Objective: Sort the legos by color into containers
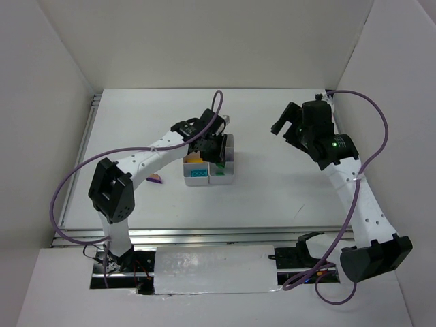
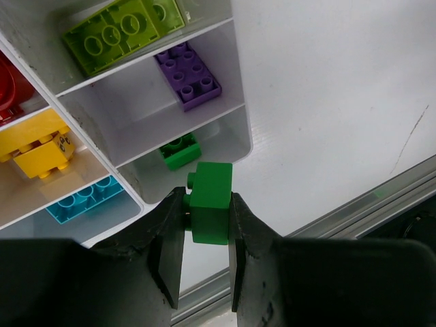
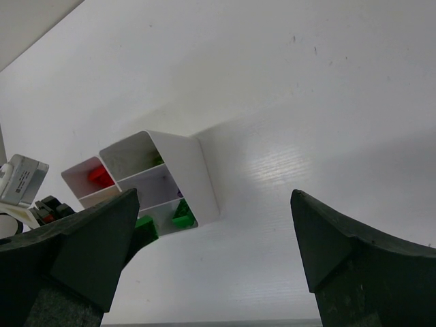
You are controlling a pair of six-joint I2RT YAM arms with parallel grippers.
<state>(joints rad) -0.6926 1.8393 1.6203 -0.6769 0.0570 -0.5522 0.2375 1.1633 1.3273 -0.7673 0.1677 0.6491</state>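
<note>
My left gripper needs to go down a little over the near compartment (image 1: 221, 174) (image 2: 178, 157) that holds the other green brick and let go of the dark green brick there, because the colors match.
My left gripper (image 2: 208, 197) is shut on a dark green brick (image 2: 211, 218) and holds it just above the near rim of the white six-compartment container (image 2: 240, 116). The compartment below holds another green brick (image 2: 180, 150). Other compartments hold a purple brick (image 2: 189, 75), lime bricks (image 2: 119, 30), a yellow brick (image 2: 37, 150), a teal brick (image 2: 82, 201) and a red brick (image 2: 10, 88). From above, the left gripper (image 1: 208, 146) hangs over the container (image 1: 230, 163). My right gripper (image 1: 289, 122) is open and empty, raised to the container's right (image 3: 214, 197).
A purple brick (image 1: 155, 180) lies on the table left of the container, by the left arm. A metal rail (image 2: 381, 197) runs along the table edge. White walls enclose the table on three sides. The right wrist view shows the container (image 3: 194, 174) from the side.
</note>
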